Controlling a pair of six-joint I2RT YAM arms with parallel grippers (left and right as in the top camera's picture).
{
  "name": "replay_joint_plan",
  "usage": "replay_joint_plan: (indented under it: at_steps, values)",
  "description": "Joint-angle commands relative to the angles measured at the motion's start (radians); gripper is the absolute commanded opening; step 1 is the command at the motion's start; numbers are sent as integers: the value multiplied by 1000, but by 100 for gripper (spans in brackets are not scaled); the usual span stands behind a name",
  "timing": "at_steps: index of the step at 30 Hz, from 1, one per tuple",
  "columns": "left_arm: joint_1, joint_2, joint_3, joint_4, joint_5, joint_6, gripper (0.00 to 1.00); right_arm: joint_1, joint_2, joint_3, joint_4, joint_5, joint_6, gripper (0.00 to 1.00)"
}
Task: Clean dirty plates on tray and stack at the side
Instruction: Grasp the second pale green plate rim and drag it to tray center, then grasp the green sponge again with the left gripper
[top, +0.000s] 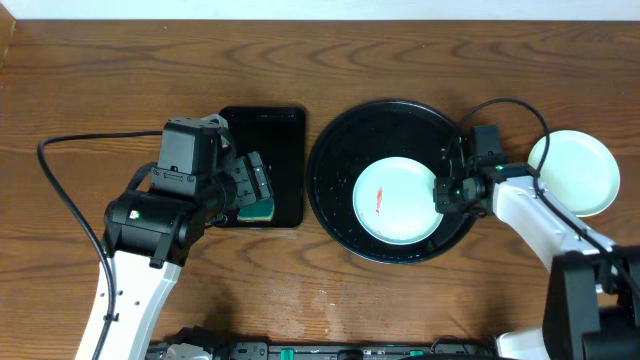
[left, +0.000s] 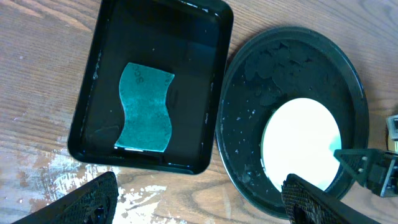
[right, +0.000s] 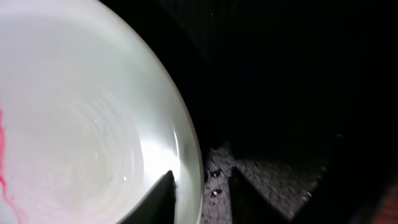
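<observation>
The plate has a red smear on it, so the left gripper will next go down onto the middle of the teal sponge (top: 257, 206) (left: 146, 108), which lies below it in the rectangular tray.
One pale plate (top: 400, 205) with a red smear lies inside the round black tray (top: 390, 130), toward its right front. My right gripper (top: 443, 192) is partly open around this plate's right rim. In the right wrist view one finger lies inside the plate (right: 81, 112) and the other outside, over the tray (right: 280, 74), with my right gripper (right: 202, 186) straddling the rim. A second pale plate (top: 573, 172) rests on the wood at the right. A third plate is not visible on its own. My left gripper (top: 250, 185) is open and empty over the rectangular tray; its fingers (left: 199, 205) are spread wide.
A small rectangular black tray (top: 285, 130) holding a teal sponge (left: 146, 109) sits left of the round tray (left: 280, 62). White patches of glare mark the wood (left: 56, 171) in front of it. Cables trail from both arms.
</observation>
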Motion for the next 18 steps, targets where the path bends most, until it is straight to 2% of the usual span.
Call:
replay_joint_plan:
  at_steps: [1,5,9,16,18]
  values:
    - [5,19,14,-18,8,44,84,-4,44,6,8,-39,-13,14]
    - [5,82,2,-68,-96,47,83,-4,50,6,12,-30,-10,1]
    - [5,184,-37,-58,-215,43,82,-4,48,6,23,-27,-7,1]
    - [5,468,-82,95,-224,43,78,-4,48,6,19,-27,-6,1]
    - [5,536,-82,148,-220,44,72,-4,48,6,20,-27,-6,1]
